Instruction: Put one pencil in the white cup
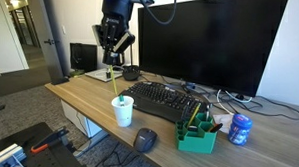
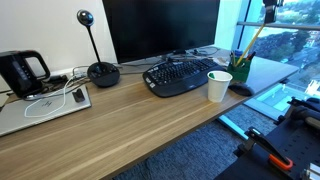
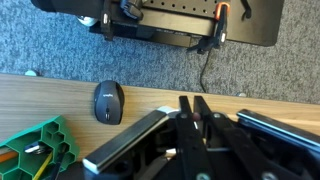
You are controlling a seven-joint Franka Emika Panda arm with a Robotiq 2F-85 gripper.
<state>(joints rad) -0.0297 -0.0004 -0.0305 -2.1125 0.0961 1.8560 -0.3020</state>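
Observation:
Next, my gripper moves down and across until the pencil points into the white cup's opening [image 1: 122, 101].
The white cup [image 1: 122, 112] stands on the wooden desk in front of the keyboard; it also shows in an exterior view [image 2: 219, 86]. My gripper [image 1: 112, 58] hangs above and behind the cup, shut on a yellow-green pencil [image 1: 115, 80] that points down towards the cup's rim. In an exterior view the gripper [image 2: 269, 12] is at the top edge and the pencil [image 2: 252, 45] slants below it. In the wrist view the fingers [image 3: 190, 108] are closed on the pencil's red eraser end. The cup is hidden there.
A green desk organiser [image 1: 198, 136] with more pencils stands by a blue-and-white container [image 1: 240, 129]; it shows in the wrist view [image 3: 35, 150]. Black keyboard [image 1: 164, 99], mouse [image 3: 108, 102] near the desk edge, monitor [image 1: 211, 41], webcam stand [image 2: 102, 72], laptop [image 2: 45, 105].

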